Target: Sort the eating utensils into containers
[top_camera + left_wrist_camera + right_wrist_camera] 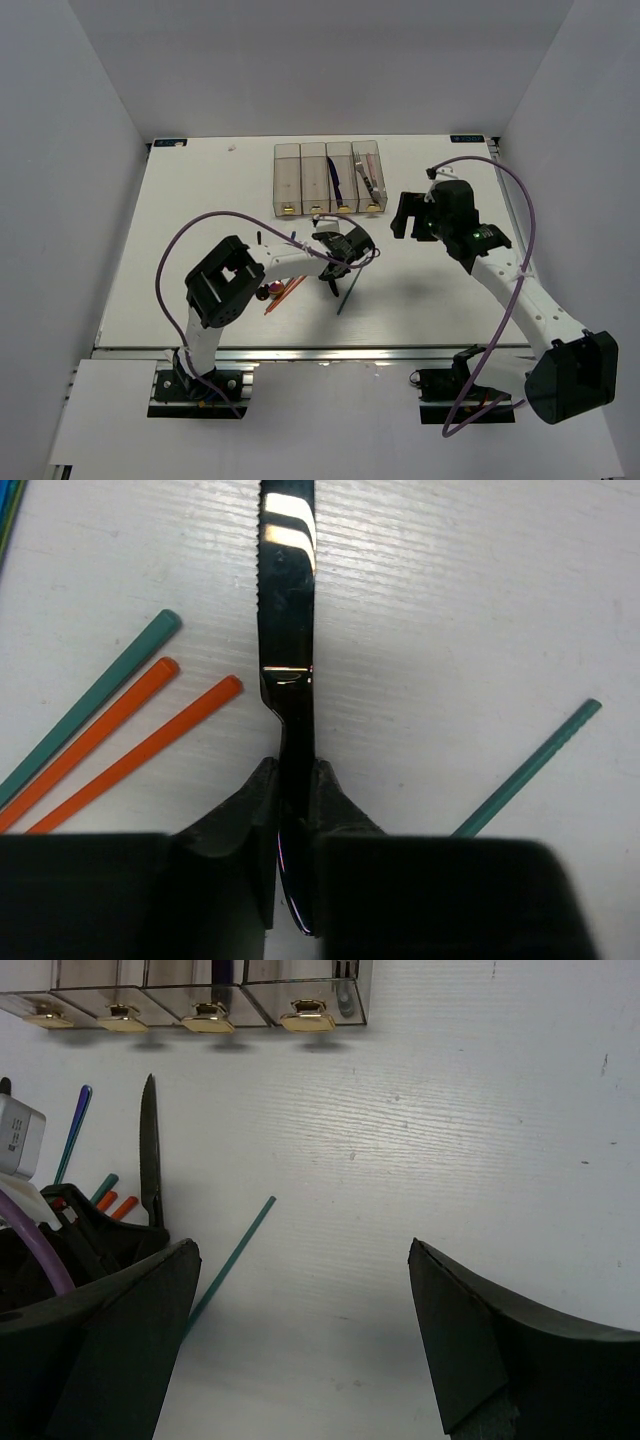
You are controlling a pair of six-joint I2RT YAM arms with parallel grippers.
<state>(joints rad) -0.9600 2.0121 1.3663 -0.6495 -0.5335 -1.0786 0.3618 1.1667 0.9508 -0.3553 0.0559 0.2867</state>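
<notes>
A dark blue, knife-shaped utensil lies in the third bin (342, 178), so my left gripper will next bring the black knife up and outward, then down there to release it.
My left gripper (295, 785) is shut on the handle of a black serrated knife (288, 630), held low over the white table with the blade pointing away. Two orange-red chopsticks (135, 750) and a teal chopstick (95, 702) lie to its left, and another teal chopstick (530, 768) lies to its right. In the top view the left gripper (335, 252) sits just in front of the four joined bins (328, 178). My right gripper (408, 222) is open and empty to the right of the bins. In its wrist view (300, 1270) I see the knife (150, 1150) and a teal chopstick (235, 1250).
The third bin holds a dark blue utensil (340, 180) and the fourth holds silver and pinkish ones (368, 182). A purple-blue utensil (72, 1130) lies left of the knife. Grey walls enclose the table (200, 200). A purple cable (200, 235) loops over the left arm.
</notes>
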